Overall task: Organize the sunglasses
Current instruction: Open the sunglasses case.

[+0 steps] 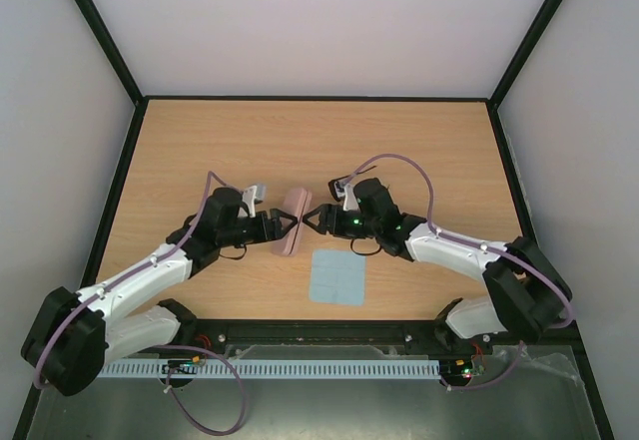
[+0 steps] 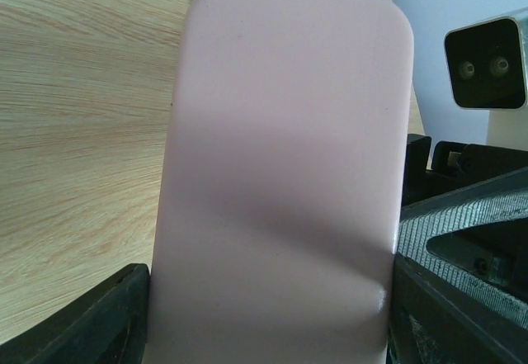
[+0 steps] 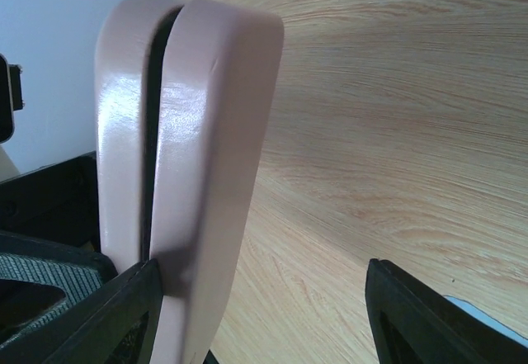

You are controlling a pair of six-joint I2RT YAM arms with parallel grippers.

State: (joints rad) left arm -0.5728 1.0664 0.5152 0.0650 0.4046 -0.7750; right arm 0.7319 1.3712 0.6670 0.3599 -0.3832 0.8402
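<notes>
My left gripper lowers the pink case (image 1: 293, 222) next onto the bare tabletop by the light blue cloth's far corner and releases it, as that wood is clear.
The pink case (image 1: 293, 222) stands on its long edge at the table's middle. My left gripper (image 1: 282, 223) is shut on it; in the left wrist view the case (image 2: 280, 158) fills the space between both fingers. My right gripper (image 1: 312, 220) is open on the case's other side. In the right wrist view one finger (image 3: 124, 314) touches the case (image 3: 206, 133), and the other finger (image 3: 429, 323) is far off to the right. The case shows a thin dark slit between its two halves. The sunglasses are partly hidden behind my right gripper.
A light blue square cloth (image 1: 335, 277) lies flat just in front of the case, and its corner shows in the right wrist view (image 3: 488, 310). The right arm's wrist camera (image 2: 487, 59) sits to the right of the case. Black rails edge the wooden table (image 1: 429, 151).
</notes>
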